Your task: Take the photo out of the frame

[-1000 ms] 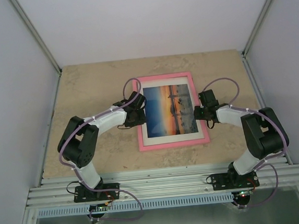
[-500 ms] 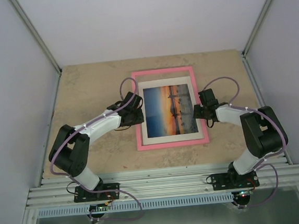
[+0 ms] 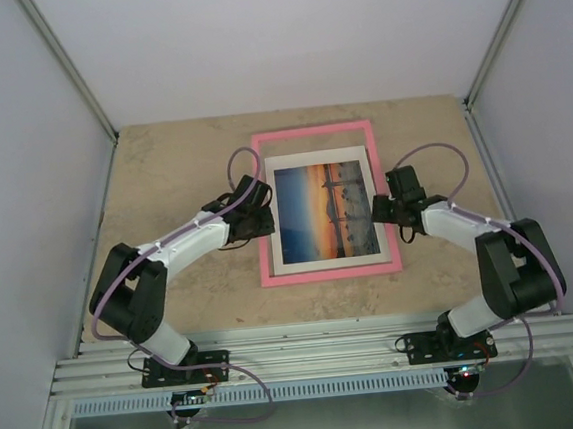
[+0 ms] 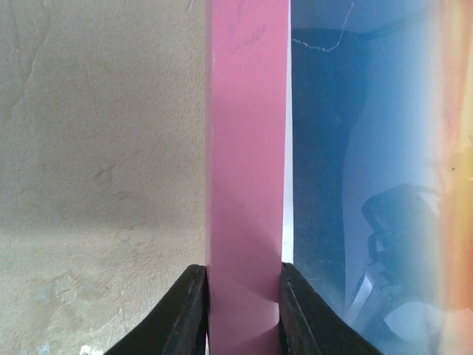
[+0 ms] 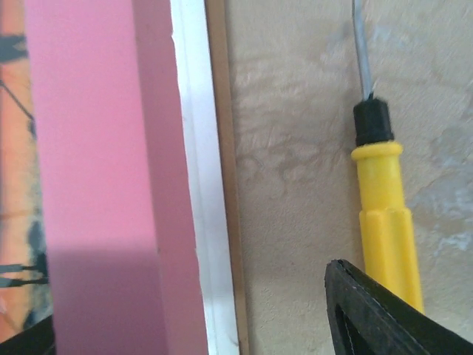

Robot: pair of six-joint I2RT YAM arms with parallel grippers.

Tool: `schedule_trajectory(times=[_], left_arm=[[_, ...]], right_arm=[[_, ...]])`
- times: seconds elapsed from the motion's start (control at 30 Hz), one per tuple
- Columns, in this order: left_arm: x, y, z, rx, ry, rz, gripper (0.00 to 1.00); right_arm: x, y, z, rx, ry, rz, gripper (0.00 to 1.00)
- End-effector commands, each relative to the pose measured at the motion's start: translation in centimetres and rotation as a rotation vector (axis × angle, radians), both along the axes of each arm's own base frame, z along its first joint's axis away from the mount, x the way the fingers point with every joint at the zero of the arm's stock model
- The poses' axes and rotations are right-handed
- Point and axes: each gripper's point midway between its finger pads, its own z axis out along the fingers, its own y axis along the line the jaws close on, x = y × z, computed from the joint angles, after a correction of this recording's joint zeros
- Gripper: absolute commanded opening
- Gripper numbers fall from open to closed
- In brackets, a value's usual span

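Note:
I will shift my right gripper toward the photo and bring its outer finger in against the pink rail.
The pink frame (image 3: 308,131) lies mid-table, and my left gripper (image 3: 264,216) is shut on its left rail (image 4: 247,148); both fingers (image 4: 188,314) press the rail's sides. Inside it lies the photo (image 3: 326,211), an orange sunset over blue, within a white mat (image 3: 329,261). A strip of table shows between the frame's far rail and the mat. My right gripper (image 3: 380,211) is open at the frame's right rail (image 5: 96,185). One finger (image 5: 384,318) stands well clear over the table. The mat's edge (image 5: 196,185) and a brown board edge (image 5: 222,185) show beside the rail.
A yellow-handled screwdriver (image 5: 384,214) lies on the table just right of the frame, under my right wrist. Grey walls (image 3: 24,197) close in the beige tabletop (image 3: 172,164) on the left, right and far sides. An aluminium rail (image 3: 319,352) runs along the near edge.
The right gripper has opened and let go of the frame's right rail. The frame's far rail has moved away from the mat, uncovering the mat's top border. The left arm has risen a little.

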Motion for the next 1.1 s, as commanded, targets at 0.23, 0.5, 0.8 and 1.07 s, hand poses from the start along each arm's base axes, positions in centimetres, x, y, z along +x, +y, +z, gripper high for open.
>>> schedule_trajectory(times=[0.23, 0.5, 0.8, 1.07], left_arm=[[1.8, 0.8, 4.5, -0.058, -0.098, 0.047, 0.0], [1.6, 2.5, 5.3, -0.049, -0.106, 0.052, 0.0], [1.8, 3.2, 5.5, -0.049, -0.103, 0.048, 0.0], [3.3, 5.7, 6.1, 0.005, -0.117, 0.085, 0.0]], right_arm=[[0.5, 2.1, 5.9, 0.105, -0.12, 0.116, 0.69], [0.4, 3.5, 5.1, 0.154, -0.086, 0.164, 0.59], [0.8, 5.8, 4.2, 0.205, -0.056, 0.214, 0.44], [1.1, 8.7, 3.7, 0.272, -0.031, 0.241, 0.19]])
